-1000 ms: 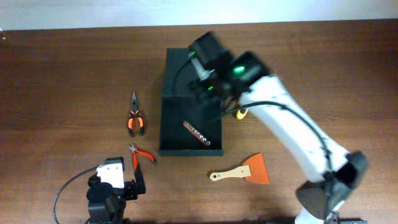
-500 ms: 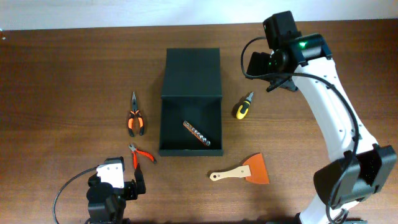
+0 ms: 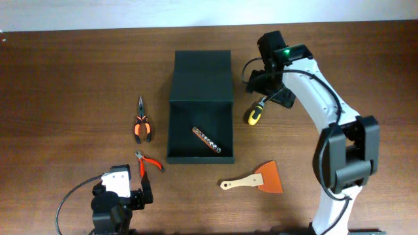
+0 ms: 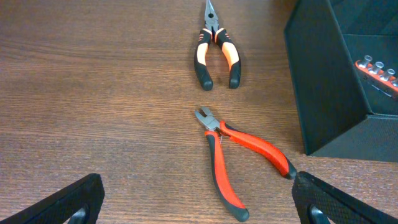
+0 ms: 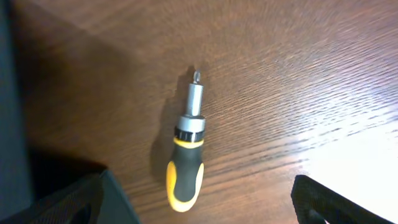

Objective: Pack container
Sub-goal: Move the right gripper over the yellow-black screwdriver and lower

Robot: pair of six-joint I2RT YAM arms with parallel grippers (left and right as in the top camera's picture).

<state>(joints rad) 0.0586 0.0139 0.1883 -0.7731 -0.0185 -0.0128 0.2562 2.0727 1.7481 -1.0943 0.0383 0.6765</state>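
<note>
The screwdriver's yellow-and-black handle (image 3: 256, 114) (image 5: 186, 167) lies lengthwise between my open fingers, ready for closing across, so my right gripper needs to go down and slightly back onto it.
The dark green container (image 3: 199, 78) stands open at the table's middle, its flap lid laid back to the far side. A red strip of metal bits (image 3: 211, 140) lies inside. My right gripper (image 3: 264, 88) is open and empty just right of the container, above a yellow-and-black screwdriver (image 3: 255, 112). In the right wrist view the screwdriver (image 5: 186, 162) lies between the open fingers (image 5: 208, 200), untouched. My left gripper (image 3: 140, 190) is open and empty at the near left. Its wrist view shows the fingers (image 4: 202, 202) wide apart, with the container's wall (image 4: 323, 93) at the right.
Red-handled cutters (image 3: 149, 162) lie just ahead of the left gripper and show in its wrist view (image 4: 242, 165). Orange-and-black long-nose pliers (image 3: 142, 124) lie left of the container, also in the left wrist view (image 4: 216, 53). An orange scraper with a wooden handle (image 3: 255, 179) lies near the front right.
My right arm swung from over the container out to the right, then came back down over the screwdriver. The left arm and the tools have not moved.
</note>
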